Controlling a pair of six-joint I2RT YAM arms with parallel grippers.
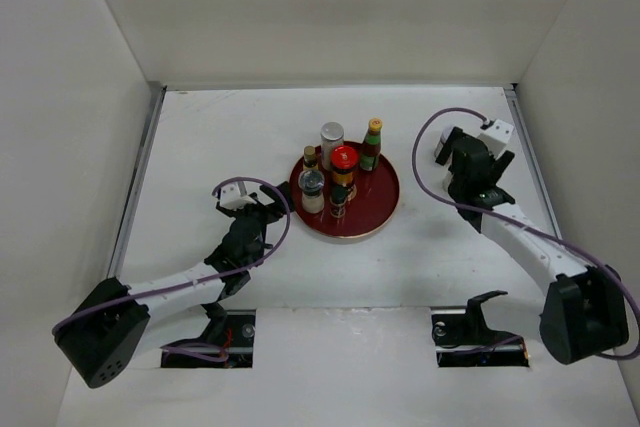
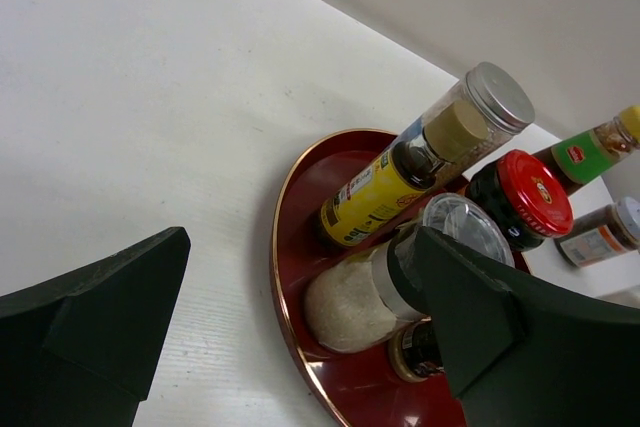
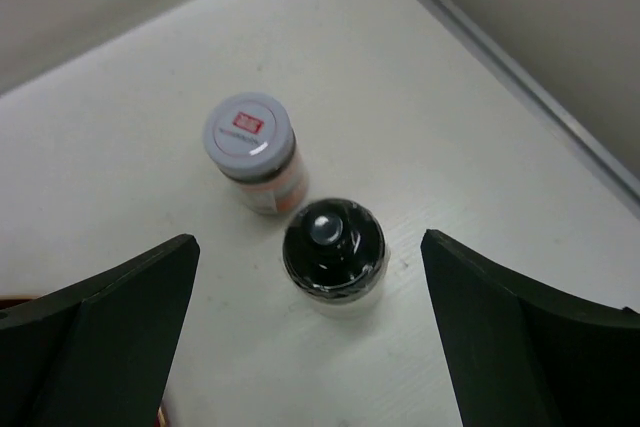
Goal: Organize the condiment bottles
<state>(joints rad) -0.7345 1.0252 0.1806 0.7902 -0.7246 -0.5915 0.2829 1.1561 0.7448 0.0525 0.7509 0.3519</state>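
Note:
My open right gripper moves straight down around the black cap (image 3: 334, 245) next and closes there, as the bottle stands upright below, between the two fingers.
Several condiment bottles stand on the round red tray (image 1: 378, 202): a silver-capped one (image 1: 331, 139), a tall green one (image 1: 371, 144), a red-capped jar (image 1: 343, 162), an amber bottle (image 1: 310, 159) and a jar of white grains (image 1: 313, 190). My left gripper (image 1: 248, 209) is open just left of the tray, and the white-grain jar (image 2: 380, 287) lies near its right finger (image 2: 470, 307), not gripped. My right gripper (image 3: 308, 277) hangs open over a black-capped white bottle (image 3: 333, 252) that stands upright on the table between its fingers, untouched. A grey-lidded jar (image 3: 250, 147) stands just beyond it.
The tray rim (image 2: 285, 277) curves up from bare white table on the left. A small dark bottle (image 2: 415, 347) sits low on the tray behind my right finger. White walls enclose the table, and a metal edge strip (image 3: 520, 77) runs along the right side.

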